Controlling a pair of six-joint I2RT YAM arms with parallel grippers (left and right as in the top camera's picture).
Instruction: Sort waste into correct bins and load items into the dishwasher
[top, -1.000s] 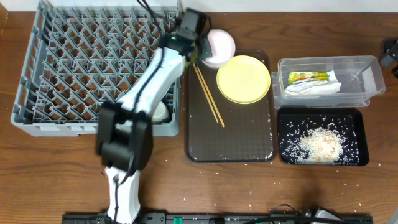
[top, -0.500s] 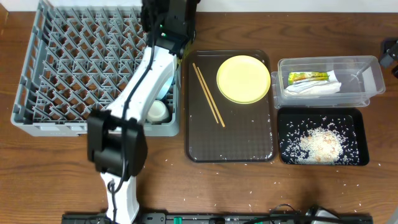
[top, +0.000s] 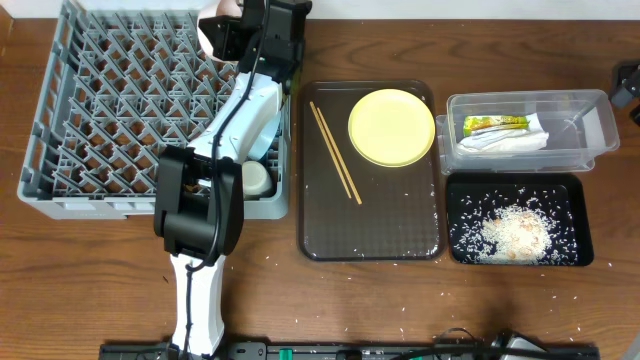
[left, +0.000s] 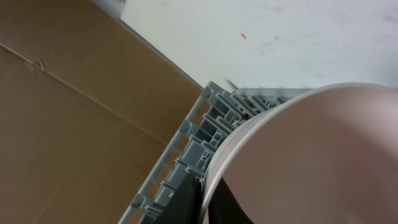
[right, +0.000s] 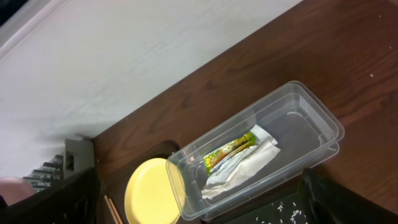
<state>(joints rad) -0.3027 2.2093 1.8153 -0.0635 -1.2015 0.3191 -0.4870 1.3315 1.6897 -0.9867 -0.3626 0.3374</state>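
The white bowl is still hanging by the rack's far edge. I should next move my left gripper back and down onto the rack's wires nearer the tray and release the bowl.
My left gripper (top: 234, 30) is shut on the rim of the white bowl (top: 215, 30) and holds it over the back right part of the grey dish rack (top: 100, 120). In the left wrist view the bowl (left: 311, 155) fills the right side, and the jaws (left: 205, 199) pinch its rim above the rack's wall (left: 180, 168). A small white cup (top: 255, 178) sits in the rack. The yellow plate (top: 391, 127) and chopsticks (top: 335, 152) lie on the brown serving tray (top: 370, 235). My right gripper (right: 205, 211) is open and empty to the right of the clear tub (right: 311, 124).
The clear tub (top: 590, 130) holds the green-and-yellow wrapper (top: 494, 124) and crumpled white paper (top: 510, 143). The black tray (top: 460, 200) in front of it holds rice (top: 515, 235). Loose grains lie on the wooden table. The right arm (top: 628, 85) shows at the right edge.
My left gripper has carried the white bowl from the serving tray's back left corner up and leftward over the rack's back edge. The right side is unchanged.
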